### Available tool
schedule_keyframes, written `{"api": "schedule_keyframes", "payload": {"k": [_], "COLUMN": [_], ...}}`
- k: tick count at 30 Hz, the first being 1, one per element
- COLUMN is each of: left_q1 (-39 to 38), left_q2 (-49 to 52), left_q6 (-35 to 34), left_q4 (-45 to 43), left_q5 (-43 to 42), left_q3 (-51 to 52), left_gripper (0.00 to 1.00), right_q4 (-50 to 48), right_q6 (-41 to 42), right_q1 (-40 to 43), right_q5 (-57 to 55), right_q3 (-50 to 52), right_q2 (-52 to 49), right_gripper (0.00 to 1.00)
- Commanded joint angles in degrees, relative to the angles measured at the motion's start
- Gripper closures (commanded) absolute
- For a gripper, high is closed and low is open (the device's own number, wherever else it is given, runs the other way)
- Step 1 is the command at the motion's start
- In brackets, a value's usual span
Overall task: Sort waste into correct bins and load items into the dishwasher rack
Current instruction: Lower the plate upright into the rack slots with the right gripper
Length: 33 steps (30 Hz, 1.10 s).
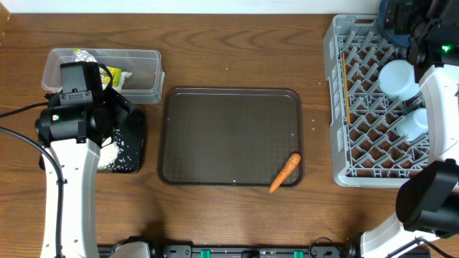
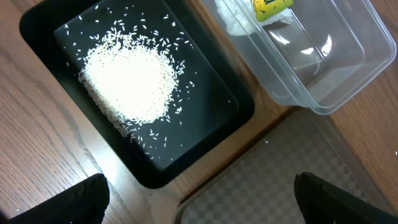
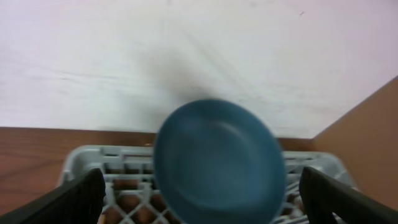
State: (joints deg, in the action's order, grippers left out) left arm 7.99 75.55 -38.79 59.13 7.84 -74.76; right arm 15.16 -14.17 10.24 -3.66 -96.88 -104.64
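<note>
The dark-blue dish's broad side faces my open fingers, so I will move my right gripper left in the wrist view, onto the dish's side rim.
Loose white rice [image 2: 127, 84] lies heaped in the black tray [image 2: 43, 25]. The clear tub [image 2: 323, 68] beside it holds the yellow-green wrapper [image 2: 270, 7] and white tissue [image 2: 231, 20]. My left gripper [image 2: 202, 208] hangs open over the tray's near corner, with nothing between its fingers [image 2: 81, 199]. An orange carrot [image 1: 285, 172] lies on the brown serving tray [image 1: 229, 136]. In the grey rack [image 1: 358, 107] stand two pale cups [image 1: 399, 79] and the dark-blue dish [image 3: 217, 162], upright at the far end. My right gripper [image 3: 205, 211] is open, its fingers [image 3: 68, 202] wide on either side of the dish.
The brown tray's corner [image 2: 298, 180] lies just right of the black tray. The rack [image 3: 112, 168] fills the table's right side, with a white wall behind it. The left arm [image 1: 68, 143] covers part of the black tray from above.
</note>
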Motion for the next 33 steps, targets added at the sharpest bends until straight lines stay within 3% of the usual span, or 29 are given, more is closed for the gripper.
{"api": "schedule_keyframes", "payload": {"k": [1, 8, 13, 19, 26, 30, 33], "left_q1": [0.02, 0.02, 0.02, 0.02, 0.02, 0.02, 0.02], "left_q2": [0.15, 0.15, 0.15, 0.15, 0.15, 0.15, 0.15], "left_q6": [0.33, 0.33, 0.33, 0.33, 0.33, 0.33, 0.33], "left_q4": [0.22, 0.22, 0.22, 0.22, 0.22, 0.22, 0.22], "left_q5": [0.28, 0.28, 0.28, 0.28, 0.28, 0.28, 0.28], "left_q3": [-0.48, -0.48, -0.48, -0.48, -0.48, -0.48, -0.48], "left_gripper": [0.02, 0.02, 0.02, 0.02, 0.02, 0.02, 0.02], "right_q4": [2.12, 9.92, 14.67, 14.23, 13.86, 13.33, 12.83], "right_q6": [-8.33, -11.93, -13.88, -14.23, -14.23, -14.16, -12.87], "right_q1": [-0.61, -0.92, -2.01, -2.60, -2.75, -2.36, -1.99], "right_q5": [-6.27, -9.86, -9.79, -9.97, -10.73, -10.97, -11.15], "right_q3": [-1.57, -10.56, -18.08, -18.71, -18.71, -18.71, -18.71], "right_q2": [-3.34, -13.77, -19.87, -24.22, -27.52, -27.82, -27.82], "right_gripper": [0.02, 0.01, 0.07, 0.08, 0.16, 0.29, 0.53]}}
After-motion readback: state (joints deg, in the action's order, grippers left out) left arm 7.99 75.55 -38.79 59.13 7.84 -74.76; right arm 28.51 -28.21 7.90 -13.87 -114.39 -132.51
